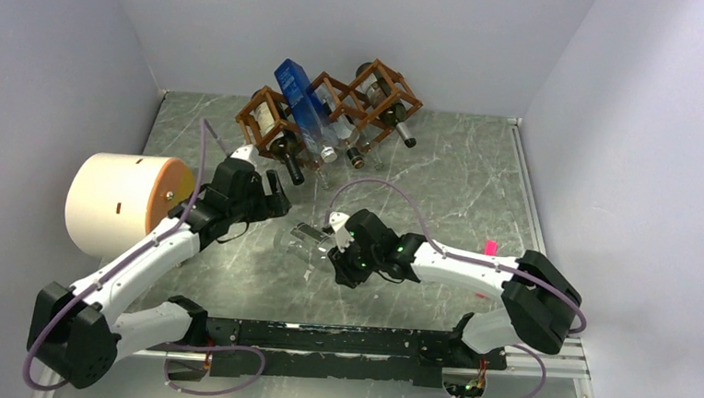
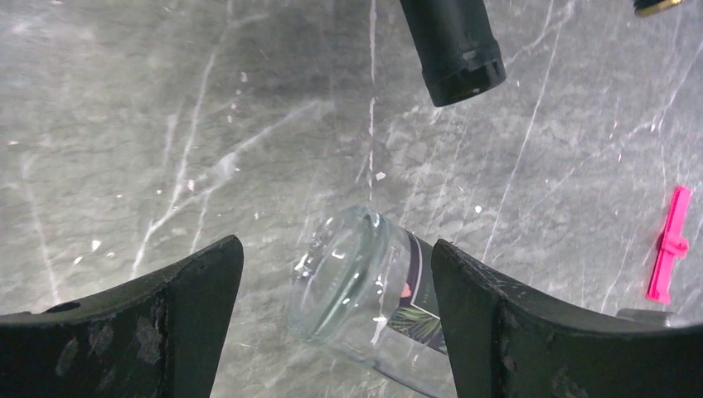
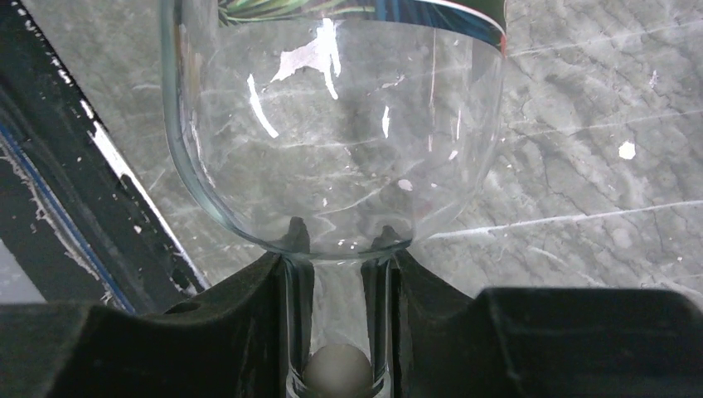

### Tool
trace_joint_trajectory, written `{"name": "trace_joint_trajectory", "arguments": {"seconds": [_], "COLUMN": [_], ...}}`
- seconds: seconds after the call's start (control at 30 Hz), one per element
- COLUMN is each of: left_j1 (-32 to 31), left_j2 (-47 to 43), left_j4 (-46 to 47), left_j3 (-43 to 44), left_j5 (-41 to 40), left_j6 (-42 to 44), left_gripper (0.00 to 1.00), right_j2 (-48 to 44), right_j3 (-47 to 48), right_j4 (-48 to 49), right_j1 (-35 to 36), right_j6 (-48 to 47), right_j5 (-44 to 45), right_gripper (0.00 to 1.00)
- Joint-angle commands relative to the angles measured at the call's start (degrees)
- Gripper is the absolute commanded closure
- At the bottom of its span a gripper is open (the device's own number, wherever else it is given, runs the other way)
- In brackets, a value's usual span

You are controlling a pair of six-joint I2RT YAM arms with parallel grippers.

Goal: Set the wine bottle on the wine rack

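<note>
The rack's open dip point(image 1: 355, 101) lies outward of my gripper, so next my right gripper needs to rise and turn outward, lower the bottle into that dip and release it.
A clear glass wine bottle point(image 1: 304, 240) point(image 2: 356, 278) point(image 3: 332, 124) with a dark palm-leaf label lies roughly on its side at mid-table, base toward the left arm. My right gripper point(image 1: 341, 249) point(image 3: 338, 257) is shut on its neck, just below the shoulder. My left gripper point(image 1: 275, 194) point(image 2: 336, 249) stands open over the base end, with a gap showing between its left finger and the glass. The reddish-brown wine rack point(image 1: 335, 106) stands at the back, with several bottles and a blue one in its cells.
A cream cylinder with an orange face point(image 1: 122, 203) lies at the left by the left arm. A pink marker point(image 1: 490, 247) point(image 2: 670, 245) lies right of the bottle. A dark bottle neck point(image 2: 456, 50) juts from the rack. A black rail point(image 1: 349, 339) runs along the near edge.
</note>
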Motion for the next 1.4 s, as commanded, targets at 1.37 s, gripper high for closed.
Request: {"name": "trace_joint_trajectory", "arguments": {"seconds": [1.37], "left_j1": [-0.05], "left_j2": [-25.82], "left_j4": [-5.30], "left_j3": [5.93], "left_j5": [-16.98], "left_j6": [4.74], "left_gripper": [0.08], "right_j2": [4.32], "right_j3": [50.45], "right_j4": [5.21], "right_j1": [-25.43], "right_j6": [5.49], "right_j5": [3.10], "right_gripper": [1.00]}}
